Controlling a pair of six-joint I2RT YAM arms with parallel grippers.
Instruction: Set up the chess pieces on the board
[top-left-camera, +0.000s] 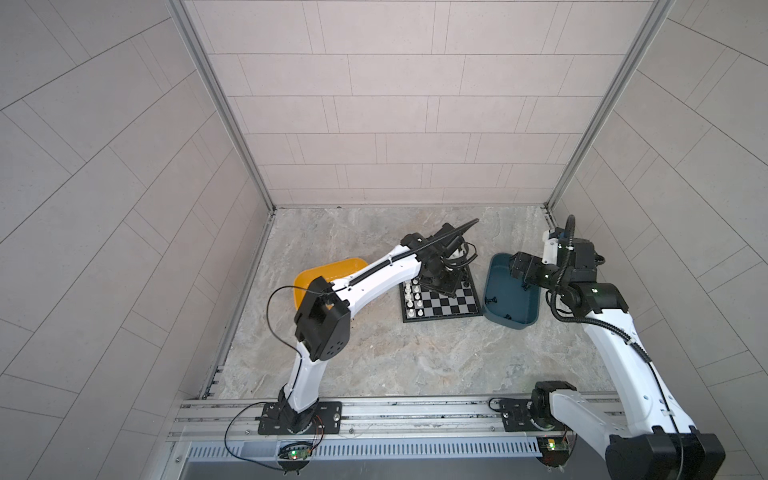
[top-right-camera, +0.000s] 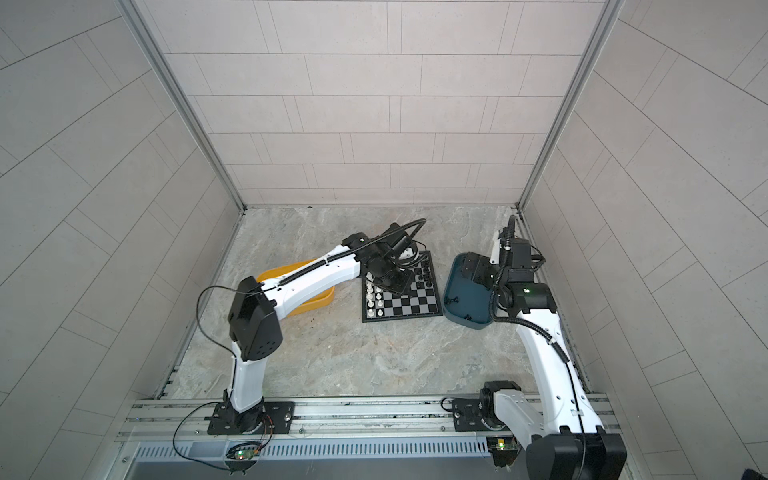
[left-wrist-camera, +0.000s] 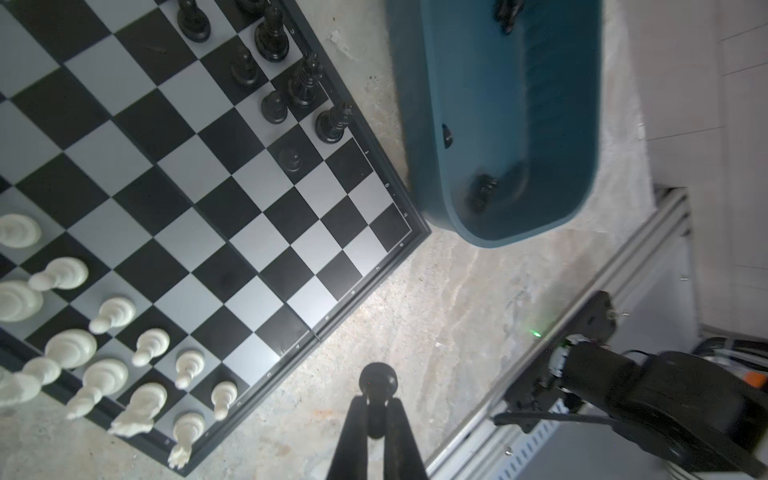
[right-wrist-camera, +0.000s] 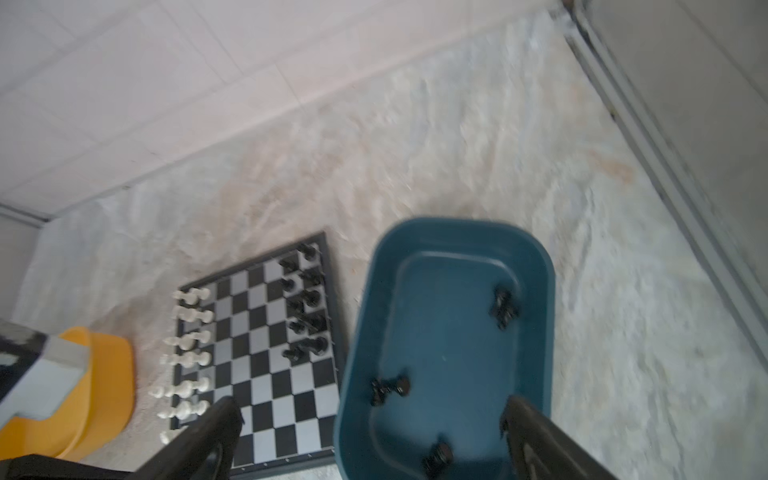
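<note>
My left gripper carries the piece across and down to the empty light square (left-wrist-camera: 321, 189) below and toward the teal tray next, since that square continues the black pawn row.
The board (top-left-camera: 451, 305) (top-right-camera: 409, 305) lies mid-table. White chess pieces (left-wrist-camera: 112, 313) (right-wrist-camera: 187, 336) line one side of it, and black ones (left-wrist-camera: 272, 33) (right-wrist-camera: 305, 316) stand along the opposite side. My left gripper (left-wrist-camera: 377, 403) is shut on a black piece (left-wrist-camera: 377, 380). In both top views this gripper (top-right-camera: 392, 282) hangs over the board's far part, its tips hidden under the wrist. My right gripper (right-wrist-camera: 370, 405) stands wide open and empty above the dark teal tray (right-wrist-camera: 449, 332) (top-left-camera: 505, 307). Three black pieces (right-wrist-camera: 388, 386) lie loose in that tray.
A yellow tray (top-left-camera: 328, 270) (right-wrist-camera: 104, 374) sits left of the board, partly under the left arm. The teal tray (left-wrist-camera: 478, 83) sits close to the board's right edge. Walls close off the back and both sides, and an aluminium rail (top-left-camera: 395, 415) runs along the front.
</note>
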